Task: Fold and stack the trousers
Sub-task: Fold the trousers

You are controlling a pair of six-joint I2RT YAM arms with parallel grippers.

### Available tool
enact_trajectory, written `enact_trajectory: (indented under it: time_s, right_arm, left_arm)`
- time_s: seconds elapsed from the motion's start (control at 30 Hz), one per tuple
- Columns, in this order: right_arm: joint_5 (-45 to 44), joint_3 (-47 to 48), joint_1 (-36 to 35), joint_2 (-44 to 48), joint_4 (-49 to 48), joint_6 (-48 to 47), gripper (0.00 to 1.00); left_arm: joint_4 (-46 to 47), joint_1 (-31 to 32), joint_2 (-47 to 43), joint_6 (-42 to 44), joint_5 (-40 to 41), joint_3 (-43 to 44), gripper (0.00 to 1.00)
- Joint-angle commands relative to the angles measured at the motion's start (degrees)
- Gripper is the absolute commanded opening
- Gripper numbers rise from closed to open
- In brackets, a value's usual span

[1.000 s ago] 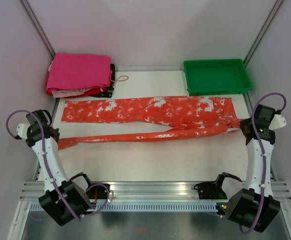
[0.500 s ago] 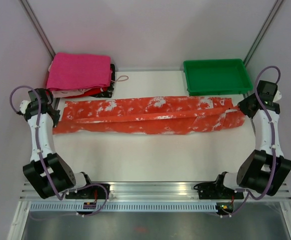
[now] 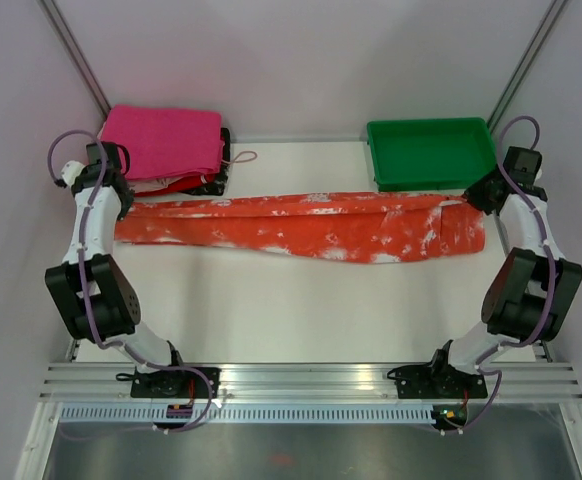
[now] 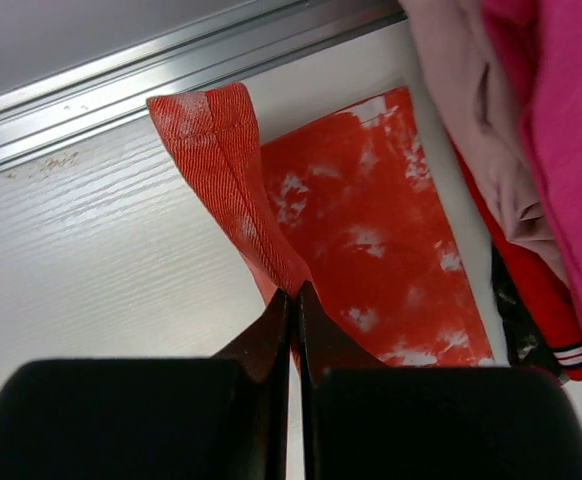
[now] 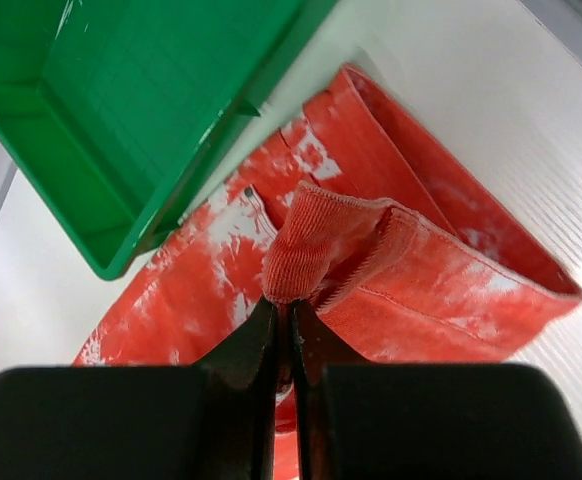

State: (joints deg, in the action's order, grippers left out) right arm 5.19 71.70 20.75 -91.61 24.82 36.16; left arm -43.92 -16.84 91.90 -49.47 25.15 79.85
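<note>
The trousers' uncovered far edge by the green tray (image 5: 293,132) lies below and outward, so my right gripper should next move outward, lower the waistband over it and release.
The orange-red trousers with white blotches (image 3: 311,225) lie stretched across the white table, folded lengthwise, one leg over the other. My left gripper (image 3: 121,200) is shut on the leg hem at the left end, seen in the left wrist view (image 4: 293,295) pinching the ribbed cuff (image 4: 221,160). My right gripper (image 3: 471,195) is shut on the waistband at the right end; the right wrist view (image 5: 289,305) shows bunched cloth (image 5: 321,245) between the fingers.
A stack of folded clothes topped with pink (image 3: 161,145) sits at the back left, right by my left gripper. A green tray (image 3: 431,152) stands at the back right, just behind the right gripper. Metal frame rails run along the table's sides.
Both grippers carried the near trouser leg away from me and laid it over the far leg. Both arms now reach to the back of the table.
</note>
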Motion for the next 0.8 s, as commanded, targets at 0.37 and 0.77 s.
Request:
enact_trajectory:
  time_s: [0.37,0.77]
  right_arm:
    - [-10.6,12.0,0.3,-14.0,-7.3,-5.0,0.00]
    - [-12.1,11.2,0.3,-10.8,-8.3,-5.9,0.00]
  left_arm:
    - [-1.5,0.2,13.0,-1.0,19.2,13.8,0.02]
    - [1.0,0.1,4.8,6.8,19.4,14.0,0.02]
